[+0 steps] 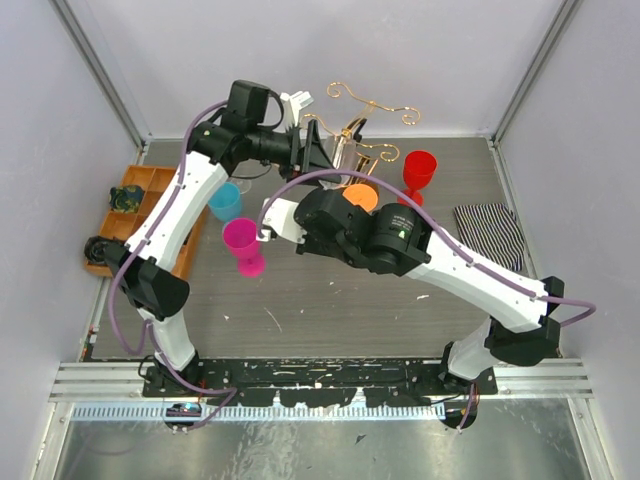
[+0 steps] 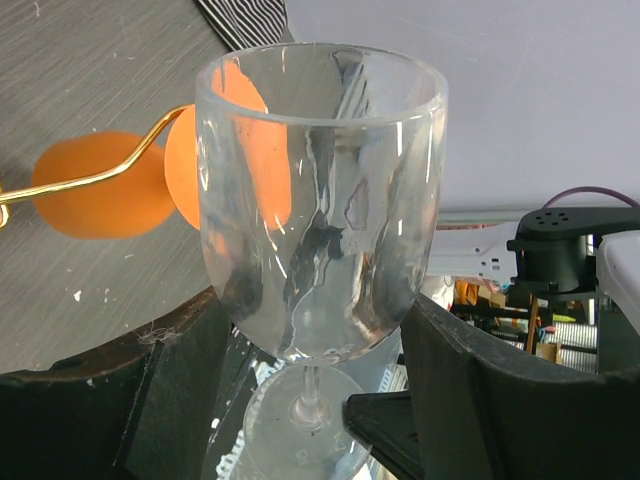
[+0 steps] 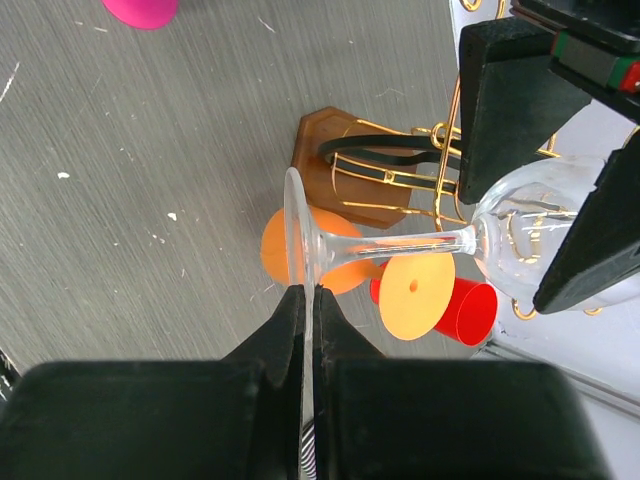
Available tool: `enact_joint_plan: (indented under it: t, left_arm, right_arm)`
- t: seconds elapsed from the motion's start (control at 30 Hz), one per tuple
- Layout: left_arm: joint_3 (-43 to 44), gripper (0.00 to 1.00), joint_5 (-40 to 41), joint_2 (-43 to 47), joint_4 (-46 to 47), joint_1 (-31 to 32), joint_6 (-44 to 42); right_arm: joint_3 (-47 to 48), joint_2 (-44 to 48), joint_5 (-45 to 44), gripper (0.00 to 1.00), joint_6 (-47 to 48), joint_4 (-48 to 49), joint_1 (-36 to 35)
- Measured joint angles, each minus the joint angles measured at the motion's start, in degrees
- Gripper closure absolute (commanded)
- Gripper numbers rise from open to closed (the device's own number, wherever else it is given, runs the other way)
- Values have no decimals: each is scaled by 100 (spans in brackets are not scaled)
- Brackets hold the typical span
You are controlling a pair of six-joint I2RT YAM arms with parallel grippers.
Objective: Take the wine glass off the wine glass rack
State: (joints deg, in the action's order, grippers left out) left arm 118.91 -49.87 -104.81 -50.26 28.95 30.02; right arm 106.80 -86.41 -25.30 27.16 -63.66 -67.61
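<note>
Next, my right gripper draws back toward the pink glass (image 1: 243, 246) (image 3: 140, 9) and releases the rim of the wine glass's foot, as the pink glass stands to the gripper's left in the top view.
The clear wine glass (image 3: 400, 243) lies sideways in the air in front of the wine glass rack. The rack has a brown wooden base (image 3: 325, 150) and gold wire arms (image 1: 370, 105). My right gripper (image 3: 303, 295) is shut on the rim of the glass's foot. My left gripper (image 2: 310, 330) is around the bowl (image 2: 320, 200), with one black finger (image 2: 470, 380) at each side. The left gripper's fingers (image 3: 510, 100) also show in the right wrist view. I cannot tell whether the stem touches the gold wires behind it.
An orange glass (image 3: 415, 295) and a red one (image 1: 420, 170) stand by the rack. A pink glass (image 1: 243, 245) and a blue glass (image 1: 224, 202) stand to the left. A wooden tray (image 1: 140, 195) sits at the far left. A striped cloth (image 1: 490, 230) lies at the right.
</note>
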Motion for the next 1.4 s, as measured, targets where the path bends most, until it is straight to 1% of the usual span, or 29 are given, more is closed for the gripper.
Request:
enact_joint_plan:
  t: [0.43,0.8,0.9,1.07,1.4]
  left_arm:
    - [-402,29,-160,94,42,20,-118]
    - [-522,28,-343,114,326,20,184]
    - [-575,26,-461,129,433,35,315]
    - [-697,18,-511,186,632,46,503]
    - [-909,18,-518,267,868,63,730]
  right_arm:
    - [48,-278,-295,99,-57,-262,-208]
    - [144,-289,-444,99,-105,-341,-306]
    - [192,-297,-542,99,-146,-415,-387]
    - [326,-444,-656,99,-192,-498,-481]
    - [463,-590,-678,99,-186,-433,-693]
